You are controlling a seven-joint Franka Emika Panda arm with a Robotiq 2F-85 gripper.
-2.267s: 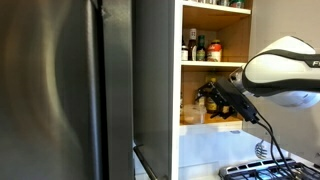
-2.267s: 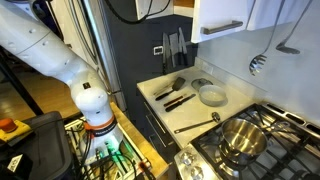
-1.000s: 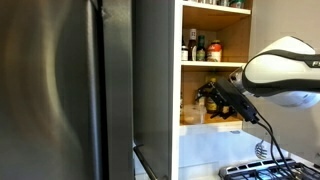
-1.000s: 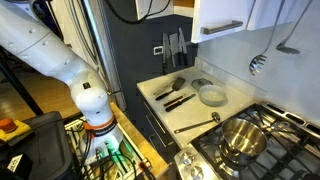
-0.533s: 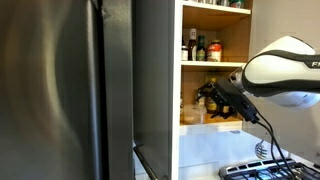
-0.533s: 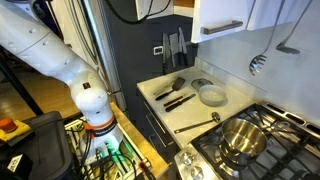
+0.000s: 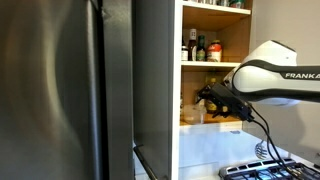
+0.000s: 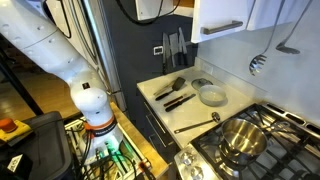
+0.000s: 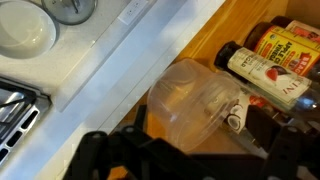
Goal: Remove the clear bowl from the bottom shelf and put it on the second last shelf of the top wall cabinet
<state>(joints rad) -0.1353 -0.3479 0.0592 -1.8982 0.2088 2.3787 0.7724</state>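
Observation:
My gripper should next move a little farther in toward the bowl and close across the clear bowl's near rim (image 9: 191, 136). It lies ahead between my open fingers.
In the wrist view the clear bowl (image 9: 190, 100) rests on the wood of the bottom shelf (image 9: 222, 28), just behind that shelf's broad white edge. My gripper (image 9: 200, 138) is open, its dark fingers (image 9: 268, 122) standing on either side of the bowl without closing on it. In an exterior view the gripper (image 7: 206, 98) reaches into the lowest opening of the top wall cabinet (image 7: 247, 40). The second last shelf (image 7: 213, 64) is the thin board directly above the gripper and carries bottles. The bowl itself is visible in that view, just left of and below the gripper's fingers.
Dark-capped sauce bottles (image 9: 272, 62) lie close behind the bowl, and more bottles (image 7: 200, 47) stand on the board above. The grey fridge (image 7: 60, 90) fills the left. Below are a counter with a white dish (image 9: 24, 28), utensils (image 8: 178, 93) and a stove with a pot (image 8: 240, 140).
The arm's white upper body has shifted a little to the left and turned, and the gripper has edged slightly further into the lowest cabinet opening. The jaws stay open.

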